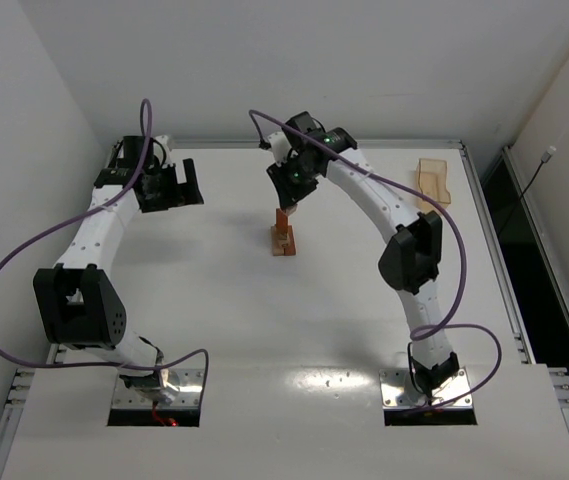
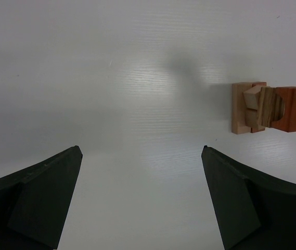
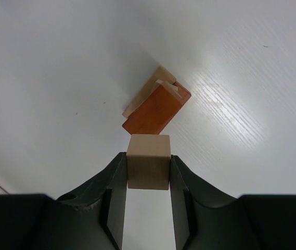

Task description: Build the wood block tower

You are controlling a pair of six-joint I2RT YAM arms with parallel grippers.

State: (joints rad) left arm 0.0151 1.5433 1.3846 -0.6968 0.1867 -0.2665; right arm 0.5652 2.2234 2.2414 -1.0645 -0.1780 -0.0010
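Note:
The light tan cube (image 3: 148, 167) still hangs clear above the tower's reddish-brown top side (image 3: 149, 120), so my right gripper will go down onto that side next and let go of the cube there.
The tower (image 1: 284, 238) stands mid-table: a flat tan base with a reddish-brown upright piece on top. In the right wrist view the tower (image 3: 155, 108) lies straight below, its reddish top face towards me. My right gripper (image 3: 148, 155) is shut on a light tan cube (image 3: 148, 167) and holds it just above the tower's top, not touching it. In the top view the right gripper (image 1: 287, 198) hangs right over the tower. My left gripper (image 1: 169, 190) is open and empty, well left of the tower. The left wrist view shows the tower (image 2: 270, 108) at its right edge, beyond the open gripper (image 2: 142, 152).
A shallow light-wood tray (image 1: 432, 181) lies at the back right of the table, near the right rail. The right arm's elbow (image 1: 414, 250) reaches over the table's right half. Purple cables loop off both arms.

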